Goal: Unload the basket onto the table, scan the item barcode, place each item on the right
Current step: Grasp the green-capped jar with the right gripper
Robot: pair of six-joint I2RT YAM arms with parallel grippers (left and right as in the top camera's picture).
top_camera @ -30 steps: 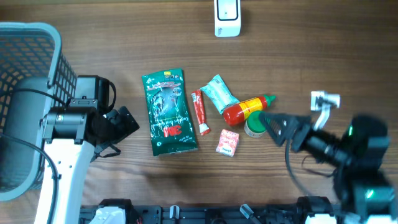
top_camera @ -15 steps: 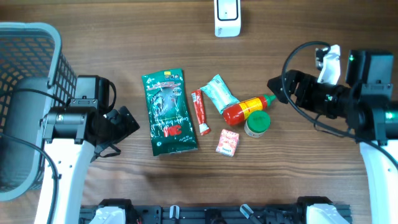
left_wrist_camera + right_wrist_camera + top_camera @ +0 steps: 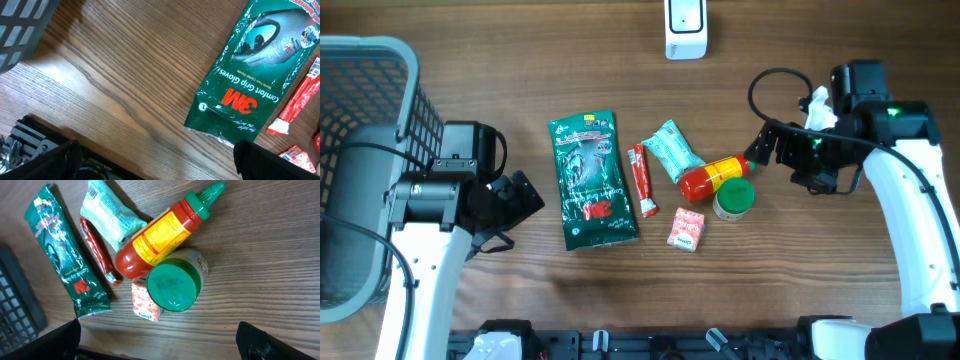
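The jar's green lid (image 3: pixel 735 195) (image 3: pixel 172 287) faces up uncovered, so my right gripper moves down and to the left in the overhead view onto it next.
Several items lie in a cluster mid-table: a green 3M glove pack (image 3: pixel 590 180), a red stick sachet (image 3: pixel 643 180), a teal pouch (image 3: pixel 672 150), a red sauce bottle (image 3: pixel 715 175) with a green cap, a green-lidded jar (image 3: pixel 733 200) and a small red-and-white packet (image 3: pixel 687 229). A white scanner (image 3: pixel 685 30) stands at the far edge. My right gripper (image 3: pixel 760 150) hovers open just right of the bottle's cap, holding nothing; its wrist view looks down on the bottle (image 3: pixel 160 235) and jar (image 3: pixel 175 286). My left gripper (image 3: pixel 525 195) is open and empty, left of the glove pack (image 3: pixel 255 70).
A grey plastic basket (image 3: pixel 370 120) fills the far left, behind the left arm. The right arm's cable loops above the bottle. Bare wood lies between the scanner and the item cluster and along the front edge.
The right arm swung up from the near right corner toward the far right; its gripper now sits beside the bottle's cap. The left arm and all items stayed put.
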